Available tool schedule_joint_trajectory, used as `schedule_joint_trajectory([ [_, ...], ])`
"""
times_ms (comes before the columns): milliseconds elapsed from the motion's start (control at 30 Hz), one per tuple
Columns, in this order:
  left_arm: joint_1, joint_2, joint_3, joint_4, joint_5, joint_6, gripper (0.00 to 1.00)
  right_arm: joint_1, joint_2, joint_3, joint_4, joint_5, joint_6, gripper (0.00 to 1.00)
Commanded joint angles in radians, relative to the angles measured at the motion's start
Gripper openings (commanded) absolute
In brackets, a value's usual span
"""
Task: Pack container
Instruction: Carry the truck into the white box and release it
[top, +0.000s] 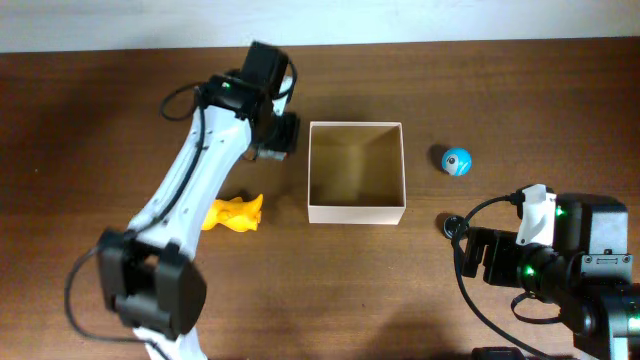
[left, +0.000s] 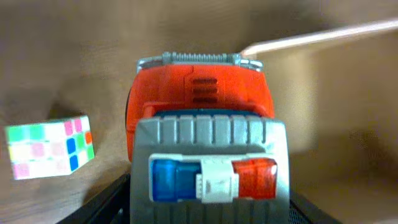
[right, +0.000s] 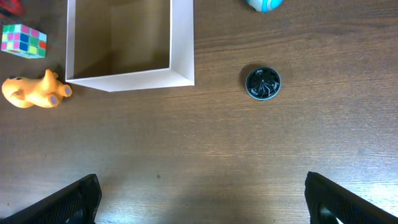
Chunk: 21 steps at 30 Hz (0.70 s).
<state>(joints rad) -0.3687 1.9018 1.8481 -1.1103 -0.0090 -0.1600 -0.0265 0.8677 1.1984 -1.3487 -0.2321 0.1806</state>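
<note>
The toy vehicle (left: 199, 99) will next go with my left gripper over the container's rim toward the container's side by the blue ball, and then down inside the container.
The container (top: 357, 212) is a square open box with white walls and a tan inside, at the table's middle; it shows empty in the right wrist view (right: 124, 78). My left gripper (top: 275, 135) is just left of the container's far-left corner, shut on a red and grey toy vehicle (left: 199, 99) with blue and red roof lights. The container's rim (left: 311, 38) lies just beyond the toy. My right gripper (top: 465, 250) is open and empty over bare table, right of and nearer than the container; its fingers (right: 202, 199) spread wide.
A yellow toy animal (top: 233, 213) lies left of the container. A multicoloured cube (left: 50, 146) sits left of the held toy. A blue ball (top: 456, 160) and a small dark round object (top: 452, 225) lie right of the container.
</note>
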Motion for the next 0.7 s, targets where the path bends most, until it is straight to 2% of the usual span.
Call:
schedule_joint_trajectory([
  [0,-0.053,-0.084,0.032,-0.015,-0.009,-0.116,0.41,-0.006,-0.002,0.002,-0.002,0.009,-0.009,0.99],
  [100,-0.113,-0.082,0.03,-0.015,-0.007,-0.208,0.35,-0.006,-0.002,0.002,-0.002,0.009,-0.009,0.99],
  [300,-0.235,-0.026,-0.019,0.098,-0.04,-0.348,0.36,-0.006,-0.002,0.002,-0.003,0.009,-0.009,0.99],
  [500,-0.32,0.111,-0.021,0.199,-0.075,-0.414,0.36,-0.006,-0.002,0.002,-0.003,0.009,-0.009,0.99],
  [667,-0.336,0.22,-0.021,0.25,-0.085,-0.44,0.36,-0.006,-0.002,0.002,-0.003,0.009,-0.009,0.99],
])
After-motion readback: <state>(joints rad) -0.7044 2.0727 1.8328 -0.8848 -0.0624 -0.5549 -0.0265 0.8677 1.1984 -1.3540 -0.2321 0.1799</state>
